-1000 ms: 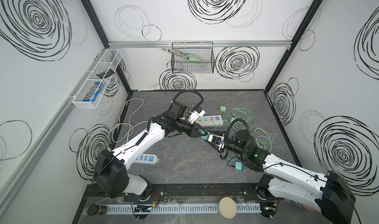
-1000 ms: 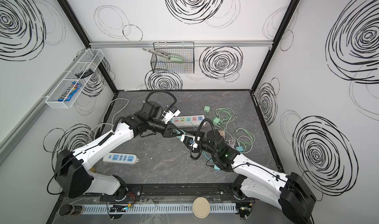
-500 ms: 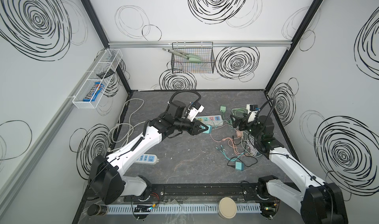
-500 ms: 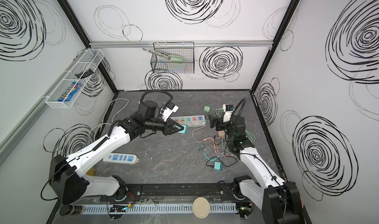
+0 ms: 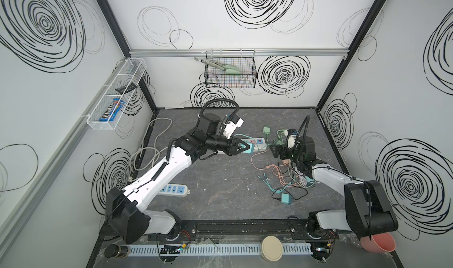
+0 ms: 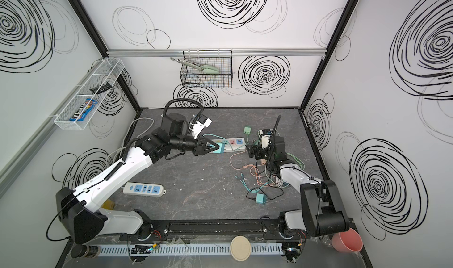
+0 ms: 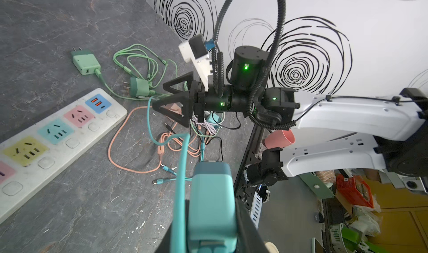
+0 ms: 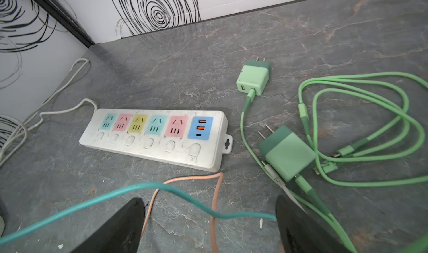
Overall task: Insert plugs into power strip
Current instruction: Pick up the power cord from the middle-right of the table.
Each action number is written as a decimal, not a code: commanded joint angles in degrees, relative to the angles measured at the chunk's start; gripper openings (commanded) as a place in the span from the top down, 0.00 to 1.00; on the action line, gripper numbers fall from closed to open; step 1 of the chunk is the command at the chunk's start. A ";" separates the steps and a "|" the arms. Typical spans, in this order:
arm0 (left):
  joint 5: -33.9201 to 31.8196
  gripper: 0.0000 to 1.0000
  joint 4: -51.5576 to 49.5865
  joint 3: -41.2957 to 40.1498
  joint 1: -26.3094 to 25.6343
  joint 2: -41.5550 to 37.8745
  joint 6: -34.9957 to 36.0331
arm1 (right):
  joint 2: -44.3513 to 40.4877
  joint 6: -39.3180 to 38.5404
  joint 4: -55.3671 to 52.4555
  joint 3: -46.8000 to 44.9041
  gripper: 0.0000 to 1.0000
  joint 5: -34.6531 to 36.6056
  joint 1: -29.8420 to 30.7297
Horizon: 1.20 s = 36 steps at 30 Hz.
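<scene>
My right gripper should move up and outward next. Then it should close both open fingers on the free part of the teal cable, because the cable crosses between them.
My left gripper (image 5: 241, 147) (image 7: 208, 231) is shut on a teal plug (image 7: 212, 198) (image 6: 219, 148), held just above the near edge of the white power strip (image 5: 256, 143) (image 6: 231, 141) (image 8: 157, 136), whose pastel sockets are all bare. The plug's teal cable (image 8: 139, 187) trails across the gap between my right gripper's fingers without being gripped. My right gripper (image 5: 275, 149) (image 8: 208, 217) stands open and holds nothing, just right of the strip. Two mint green plugs (image 8: 253, 78) (image 8: 287, 152) lie beside the strip's end. Another teal plug (image 5: 285, 198) lies near the front.
A tangle of pink, green and teal cables (image 5: 286, 176) covers the floor in front of my right arm. A second power strip (image 5: 174, 189) lies at the front left. White cords (image 5: 152, 141) run along the left wall. A pink cup (image 5: 377, 244) stands at the front right corner.
Both grippers met at the centre a second ago. The right one has let go, opened and pulled back to the right; the left has carried the teal plug toward the strip.
</scene>
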 commanded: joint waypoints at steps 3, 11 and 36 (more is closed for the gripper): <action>0.19 1.00 1.29 3.28 0.56 0.75 -1.19 | 1.02 -2.17 3.00 0.82 0.09 2.88 1.28; 7.61 1.00 0.70 5.11 0.96 -1.14 -0.70 | 7.30 -1.62 6.08 5.14 0.37 7.61 2.18; -6.65 1.00 -5.49 23.47 -2.67 2.69 5.61 | 3.17 -17.04 7.27 49.07 0.95 15.54 -0.37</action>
